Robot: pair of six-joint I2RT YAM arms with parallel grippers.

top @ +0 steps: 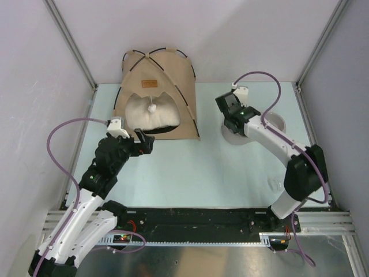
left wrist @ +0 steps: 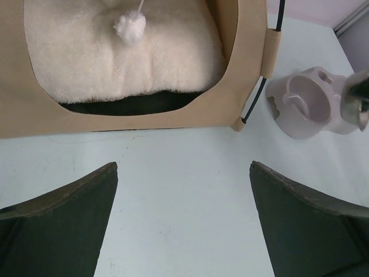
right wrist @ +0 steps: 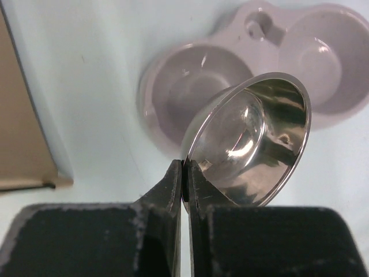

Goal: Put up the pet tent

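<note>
My right gripper will lower the tilted bowl into the empty well of the feeder stand, the one nearest the tent [right wrist: 197,93].
The pet tent [top: 173,75] stands upright at the back left of the table, tan canvas over thin black poles. A fluffy cream pillow [top: 151,115] fills its rounded doorway, with a white pom-pom [top: 152,107] hanging in front. In the left wrist view the tent [left wrist: 245,86], the pillow [left wrist: 115,63] and the pom-pom [left wrist: 130,26] lie just ahead. My left gripper [top: 143,142] [left wrist: 183,167] is open over bare table before the doorway, holding nothing. My right gripper [top: 230,118] [right wrist: 184,167] is shut on the rim of a shiny steel bowl [right wrist: 253,138], tilted above a pink feeder stand [right wrist: 151,98].
The pink two-well feeder stand [top: 277,121] [left wrist: 305,104] sits right of the tent, near the right wall. A tent corner [right wrist: 17,115] shows at the left of the right wrist view. Walls and metal posts enclose the table on three sides.
</note>
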